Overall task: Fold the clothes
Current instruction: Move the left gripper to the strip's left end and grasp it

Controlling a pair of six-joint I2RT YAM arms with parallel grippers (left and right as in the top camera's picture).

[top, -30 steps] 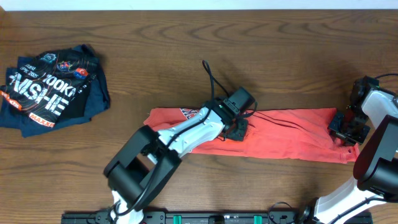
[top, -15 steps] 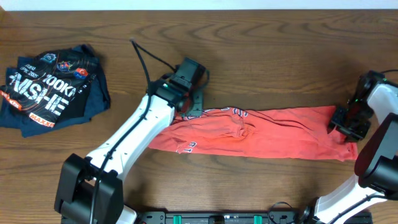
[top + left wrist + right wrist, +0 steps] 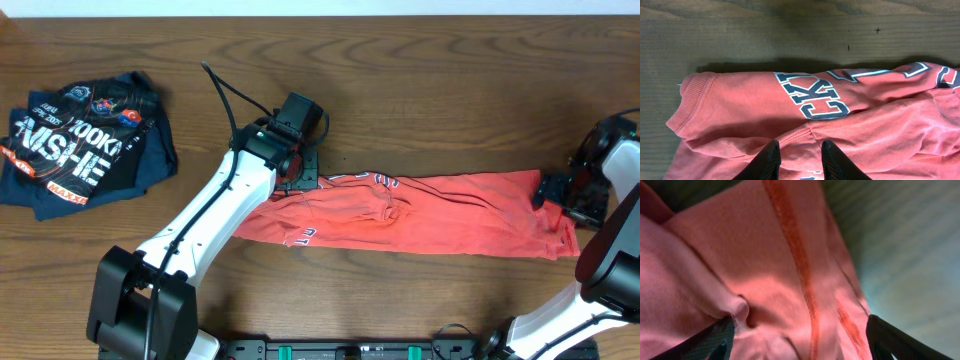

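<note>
My right gripper already has the stitched hem band (image 3: 553, 214) (image 3: 813, 327) running between its spread fingers. Next it should stay low over the shirt's hemmed end and close its fingers across the band.
The coral-red T-shirt (image 3: 440, 215) lies in a long crumpled band across the table, with dark lettering (image 3: 822, 97) showing at its left end near the ribbed collar (image 3: 687, 97). My left gripper (image 3: 300, 168) hovers over that upper left end. In the left wrist view the left gripper (image 3: 797, 146) has its fingers narrowly apart over a seam fold, and the cloth lies flat beneath them. My right gripper (image 3: 566, 196) sits at the shirt's right end. In the right wrist view the right gripper (image 3: 800, 325) has its fingers spread wide with the hem cloth (image 3: 790, 270) under them.
A dark navy garment (image 3: 85, 145) with white and orange lettering lies bunched at the far left. Bare wooden table (image 3: 450, 90) stretches behind the shirt. The left arm's cable (image 3: 225, 90) loops above the table near the gripper.
My left gripper swept from the shirt's middle to its left end, dragging a layer over so the lettering shows, then eased apart. The right jaws spread wide and shifted slightly right.
</note>
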